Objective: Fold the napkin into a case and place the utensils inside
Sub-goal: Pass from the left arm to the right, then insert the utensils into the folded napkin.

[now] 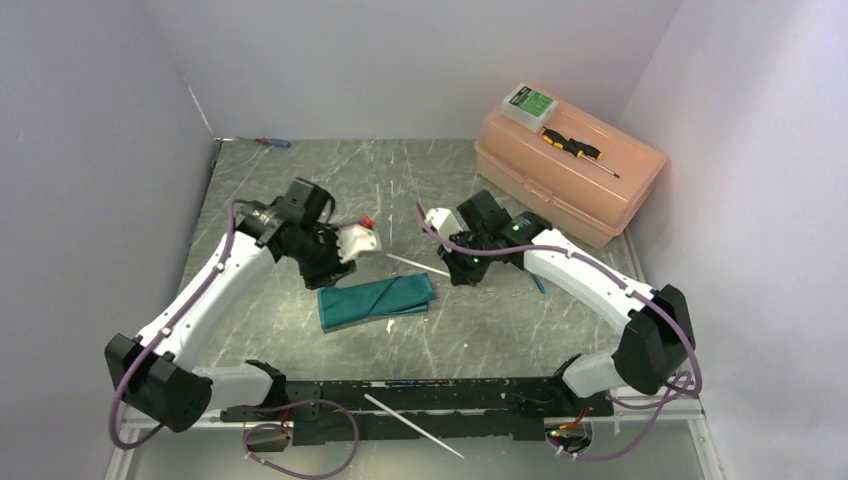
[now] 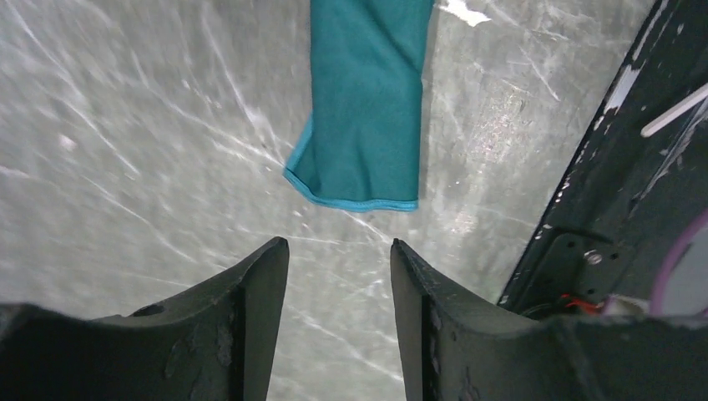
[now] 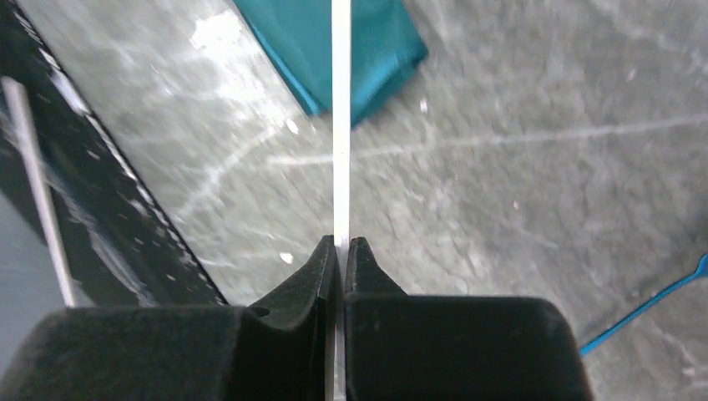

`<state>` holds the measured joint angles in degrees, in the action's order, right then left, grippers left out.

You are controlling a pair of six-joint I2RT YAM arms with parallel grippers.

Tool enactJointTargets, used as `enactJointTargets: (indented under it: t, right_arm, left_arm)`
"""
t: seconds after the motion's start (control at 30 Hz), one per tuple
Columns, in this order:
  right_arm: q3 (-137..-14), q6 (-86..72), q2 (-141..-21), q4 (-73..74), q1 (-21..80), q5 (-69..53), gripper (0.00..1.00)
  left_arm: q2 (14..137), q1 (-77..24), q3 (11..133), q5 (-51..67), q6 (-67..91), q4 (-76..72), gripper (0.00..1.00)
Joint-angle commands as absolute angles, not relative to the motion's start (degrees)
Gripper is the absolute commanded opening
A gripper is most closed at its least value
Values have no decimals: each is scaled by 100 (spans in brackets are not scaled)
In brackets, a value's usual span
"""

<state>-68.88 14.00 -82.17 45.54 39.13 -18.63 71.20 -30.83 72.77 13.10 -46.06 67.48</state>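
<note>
Next, the right gripper descends to its left in the top view to the napkin's diagonal fold [image 1: 387, 293] below, aligns the crooked stick, slides it under and releases.
The teal napkin [image 1: 375, 300] lies folded into a narrow oblong case in the middle of the table. It also shows in the left wrist view [image 2: 363, 100] and the right wrist view [image 3: 376, 42]. My left gripper [image 1: 325, 268] is open and empty, just behind the case's left end [image 2: 340, 244]. My right gripper [image 1: 455, 265] is shut on a white stick [image 3: 341, 125] whose tip points at the case's right end [image 3: 341, 242]. The blue utensil [image 3: 647, 305] lies on the table beside the right arm. A second white stick [image 1: 412, 425] lies on the black front frame.
A pink toolbox [image 1: 565, 175] stands at the back right with a green-and-white box [image 1: 528, 103] and a yellow-and-black screwdriver [image 1: 575, 147] on its lid. A red-and-blue screwdriver [image 1: 272, 142] lies at the back left corner. Walls close in on three sides.
</note>
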Motion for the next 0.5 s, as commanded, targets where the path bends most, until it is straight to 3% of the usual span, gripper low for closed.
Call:
enactJointTargets:
  t: [0.0,0.17,0.47]
  right_arm:
    - [-6002,2320,-7806,4144,3906,-1164,0]
    - [-5396,2968,-7340,3460,4105,-727,0]
    - [-5678,3377,-7539,3695,4411,-431,0]
  left_arm:
    - [7469,-1848,6866,2723,-4297,6664,52]
    - [8334,-1080,6717,3346,-4009,6325,46]
    - [8977,-914,6415,3517,-3929,5657,36]
